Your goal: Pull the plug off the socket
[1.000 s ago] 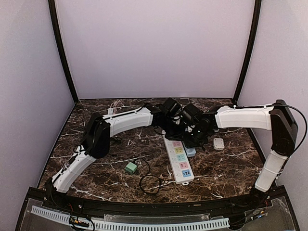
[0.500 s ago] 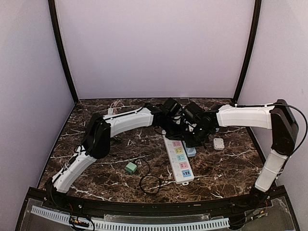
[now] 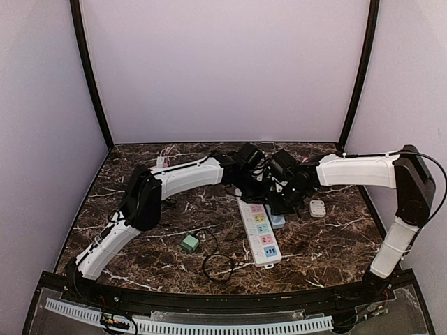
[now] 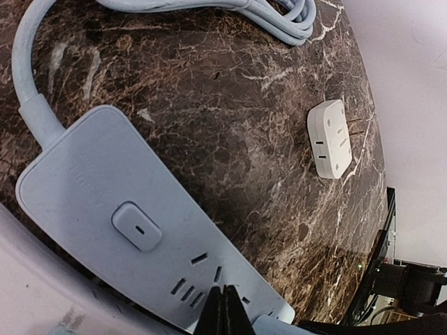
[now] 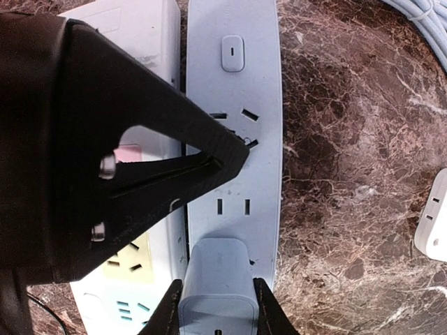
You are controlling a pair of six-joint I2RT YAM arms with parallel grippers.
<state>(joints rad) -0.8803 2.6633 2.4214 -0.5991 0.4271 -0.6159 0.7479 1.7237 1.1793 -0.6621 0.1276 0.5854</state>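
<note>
The table is bare between blue power strip point(image 5: 234, 91) and white adapter. I will next pull the plug up with my right gripper, move over that spot, lower the plug and let go of it.
A light blue plug point(image 5: 216, 269) stands in the near end of a light blue power strip point(image 5: 234, 91), whose end shows in the top view point(image 3: 277, 221). My right gripper point(image 5: 218, 315) is shut on the plug, one finger on each side; in the top view it point(image 3: 281, 207) is over the strip. My left gripper point(image 4: 225, 310) is shut and empty, its tips resting on the strip's face beside the sockets; they show black in the right wrist view point(image 5: 239, 157). In the top view it point(image 3: 264, 197) meets the right one mid-table.
A white power strip point(image 3: 260, 234) with coloured sockets lies against the blue one's left side. A white adapter point(image 3: 318, 208) lies to the right, also in the left wrist view point(image 4: 330, 138). A green cube point(image 3: 189, 243) and a black cable loop point(image 3: 218, 266) lie nearer. The blue cord point(image 4: 279, 14) coils behind.
My right wrist has shifted slightly to the right. The left gripper stays on the strip. The plug still stands in the strip.
</note>
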